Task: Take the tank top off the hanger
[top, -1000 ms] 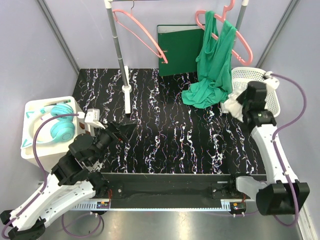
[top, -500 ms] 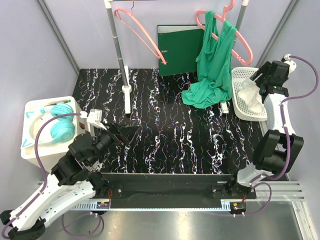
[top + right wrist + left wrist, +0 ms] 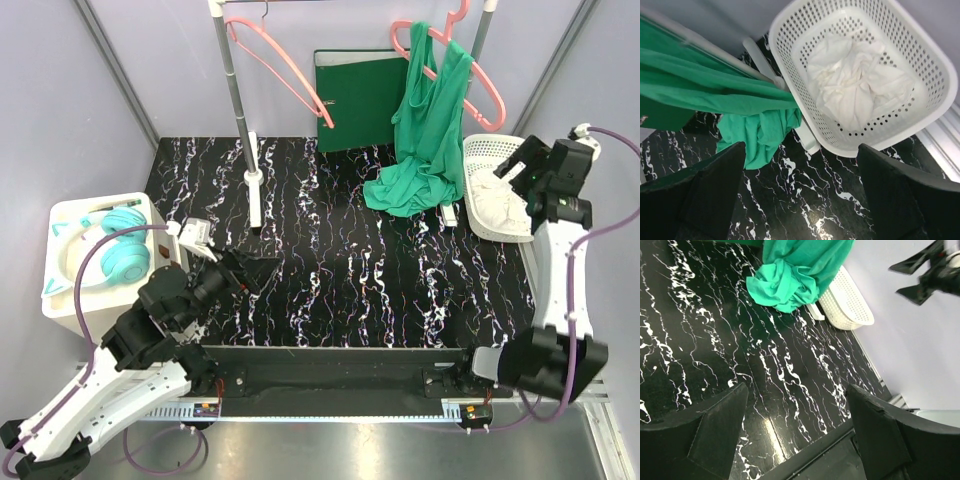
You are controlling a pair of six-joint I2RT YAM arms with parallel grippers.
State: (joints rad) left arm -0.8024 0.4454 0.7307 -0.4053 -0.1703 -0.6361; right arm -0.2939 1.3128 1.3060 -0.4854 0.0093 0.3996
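My right gripper should move up, outward and to the left in the top view next, to close on the hanger's arm on the basket side, because that arm is bare beyond the tank top's strap.
The green tank top [image 3: 425,125] hangs by its straps on a pink hanger [image 3: 487,90] at the right end of the rail, its lower part heaped on the black marbled table [image 3: 340,250]. My right gripper [image 3: 518,168] hovers open and empty over the white basket [image 3: 478,150], to the right of the tank top. In the right wrist view the tank top [image 3: 715,92] lies upper left of the open gripper [image 3: 802,200]. Open and empty too, my left gripper [image 3: 250,270] hangs high over the table's front left, with the tank top [image 3: 795,270] far ahead.
The basket [image 3: 932,60] holds a crumpled white cloth [image 3: 855,87]. A bare pink hanger [image 3: 285,65] hangs at the rail's left beside the rack pole [image 3: 240,110]. A green folder [image 3: 360,95] leans on the back wall. Teal headphones [image 3: 115,255] lie on a white box at left.
My right gripper has opened and let go of the white cloth, which now lies in the basket; the arm swung right and back. The left gripper shifted slightly right.
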